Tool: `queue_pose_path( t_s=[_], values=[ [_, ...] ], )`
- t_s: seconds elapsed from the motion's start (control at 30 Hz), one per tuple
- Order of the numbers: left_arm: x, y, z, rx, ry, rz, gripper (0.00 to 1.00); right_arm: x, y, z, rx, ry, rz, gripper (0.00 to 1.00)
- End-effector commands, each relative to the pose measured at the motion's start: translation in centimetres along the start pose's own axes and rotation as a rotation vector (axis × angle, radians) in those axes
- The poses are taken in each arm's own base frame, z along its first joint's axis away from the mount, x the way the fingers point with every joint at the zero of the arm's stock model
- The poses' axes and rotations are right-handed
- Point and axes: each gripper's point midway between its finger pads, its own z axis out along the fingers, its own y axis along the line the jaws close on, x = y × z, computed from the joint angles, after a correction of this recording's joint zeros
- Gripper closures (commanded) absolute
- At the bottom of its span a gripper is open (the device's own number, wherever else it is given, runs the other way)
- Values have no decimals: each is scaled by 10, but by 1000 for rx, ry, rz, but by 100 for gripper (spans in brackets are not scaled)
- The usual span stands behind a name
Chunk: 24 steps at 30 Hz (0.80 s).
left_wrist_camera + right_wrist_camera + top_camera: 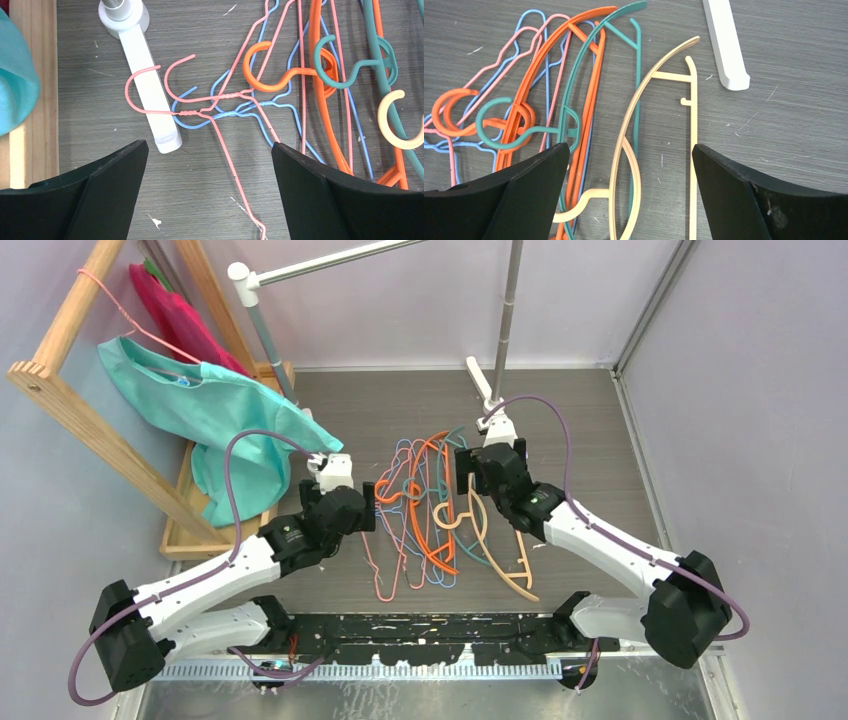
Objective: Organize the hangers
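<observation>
The cream hanger's near arm [489, 552] lies below and back of the right gripper's fingers, uncovered over the teal hanger, so the right gripper will move back and down onto it next.
The hangers [430, 510] lie tangled on the grey table between my grippers: pink [375, 570] and blue wire ones, orange [425, 530] and teal plastic ones, and a cream one [500, 560] at the right. My left gripper [372, 502] hovers open over the pile's left edge. In the left wrist view [209, 145] a pink wire arm [232, 167] runs between its fingers, untouched. My right gripper [470, 472] hovers open over the far right of the pile. In the right wrist view [630, 147] the cream hanger [692, 125] lies below the jaws, with teal [638, 60] and orange [596, 65] ones beside it.
A wooden rack [90, 430] at the left carries a teal shirt [220, 410] on a pink wire hanger and a red garment [180, 315]. The silver rail's posts [510, 310] stand behind the pile. Their white feet [150, 100] [726, 45] rest on the table.
</observation>
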Motion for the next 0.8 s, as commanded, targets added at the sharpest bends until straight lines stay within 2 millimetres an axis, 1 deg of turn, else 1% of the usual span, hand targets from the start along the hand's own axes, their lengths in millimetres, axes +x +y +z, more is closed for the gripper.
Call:
queue_pose_path(
  t_s=[0.0, 0.1, 0.23, 0.27, 0.37, 0.43, 0.5, 0.57, 0.63, 0.73, 0.77],
  values=[
    [-9, -5, -1, 20, -33, -14, 2, -27, -5, -10, 18, -103, 49, 0],
    [-9, -8, 0, 21, -25, -8, 2, -24, -6, -11, 20, -100, 43, 0],
    [-7, -8, 2, 18, -18, -4, 2, -14, -7, -8, 20, -76, 2, 0],
    [-6, -8, 2, 18, -17, -5, 2, -11, -7, -7, 19, -64, -7, 2],
    [-6, -6, 0, 18, -20, -11, 2, 4, -5, -7, 0, -12, -18, 12],
    [-6, -5, 0, 19, -22, -17, 2, 19, 0, -9, -37, 28, 1, 20],
    [-3, -5, 0, 22, -20, -25, 2, 41, 6, -13, -92, 75, 32, 28],
    [1, -4, 1, 20, -15, -27, 2, 67, 13, -19, -150, 129, 62, 34],
    [4, -3, 2, 14, -8, -23, 2, 90, 22, -28, -217, 188, 98, 39],
    [6, -1, 4, 2, -3, -19, 2, 121, 24, -38, -245, 262, 108, 42],
    [6, -1, 4, 1, -3, -20, 2, 127, 24, -41, -250, 278, 107, 43]
  ],
)
